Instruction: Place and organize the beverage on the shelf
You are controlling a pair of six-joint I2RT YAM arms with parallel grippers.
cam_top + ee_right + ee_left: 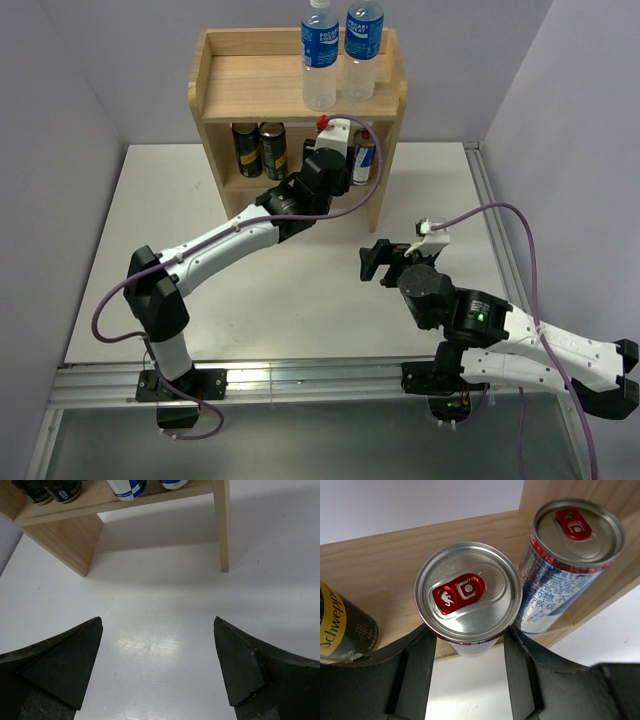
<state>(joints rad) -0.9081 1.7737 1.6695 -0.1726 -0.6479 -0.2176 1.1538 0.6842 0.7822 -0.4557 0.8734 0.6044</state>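
I next need to carry the slim can [468, 592] outward from the shelf's front edge with my left gripper and let it go on the bare shelf beside the blue-and-silver can.
A slim can [468, 592] with a silver top and a red tab sits between my left gripper's [470, 650] fingers [417, 670], which are shut on its sides. It is at the front edge of the wooden shelf's [250, 85] lower tier; whether it rests on the board I cannot tell. Just right of it stands a blue-and-silver can [570, 555], also seen from above [364, 155]. My left gripper [335, 140] reaches into the lower tier. My right gripper [378, 262] hovers open over the table, its jaws [157, 670] wide apart with nothing between them.
Two dark cans [260, 148] stand at the left of the lower tier, one a black-and-yellow can [342, 625]. Two water bottles [340, 52] stand on the top board. The shelf's right side panel [222, 525] meets the white table [260, 300].
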